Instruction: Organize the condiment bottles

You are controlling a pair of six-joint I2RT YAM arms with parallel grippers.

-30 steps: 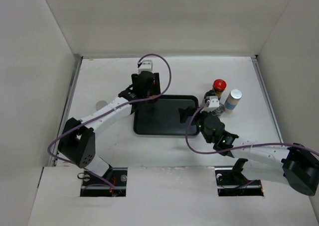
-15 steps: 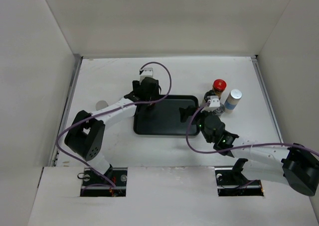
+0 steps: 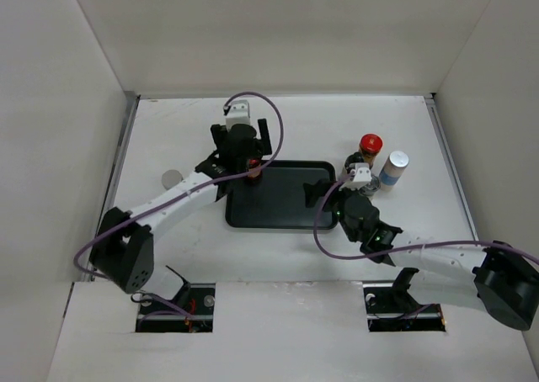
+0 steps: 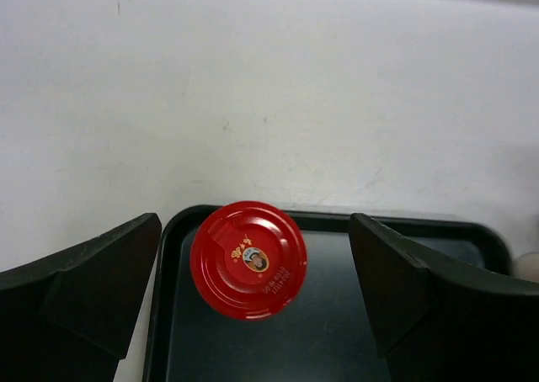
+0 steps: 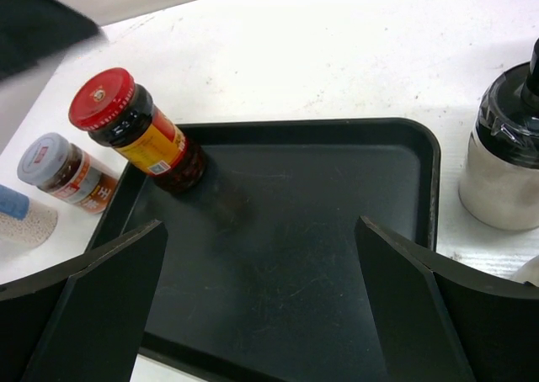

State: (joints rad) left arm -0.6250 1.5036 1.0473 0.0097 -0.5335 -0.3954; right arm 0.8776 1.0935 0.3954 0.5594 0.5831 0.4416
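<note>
I will move my left gripper back and to the left in the top view, then down around the brown bottle's pale lid, because the bottle stands outside the tray (image 3: 278, 214).
A red-capped amber bottle (image 3: 253, 165) (image 4: 248, 258) (image 5: 139, 134) stands upright in the far-left corner of the black tray (image 3: 278, 214) (image 5: 337, 230). My left gripper (image 3: 242, 151) (image 4: 253, 302) hovers over it, open, with both fingers clear of the cap. My right gripper (image 3: 322, 193) (image 5: 261, 298) is open over the tray's right half, with nothing between its fingers. Right of the tray stand a second red-capped bottle (image 3: 370, 144), a white-capped blue-labelled bottle (image 3: 392, 167) and a black-capped bottle (image 3: 354, 161) (image 5: 505, 159). Left of the tray is a brown pale-lidded bottle (image 3: 172, 178) (image 5: 63, 170).
A white bottle (image 5: 21, 218) shows at the left edge of the right wrist view, beside the brown one. White walls close the table on the left, far and right sides. The left arm reaches across the table's left half.
The left gripper has opened and let go of the red-capped bottle, which now stands free in the tray's corner. The right arm has not moved.
</note>
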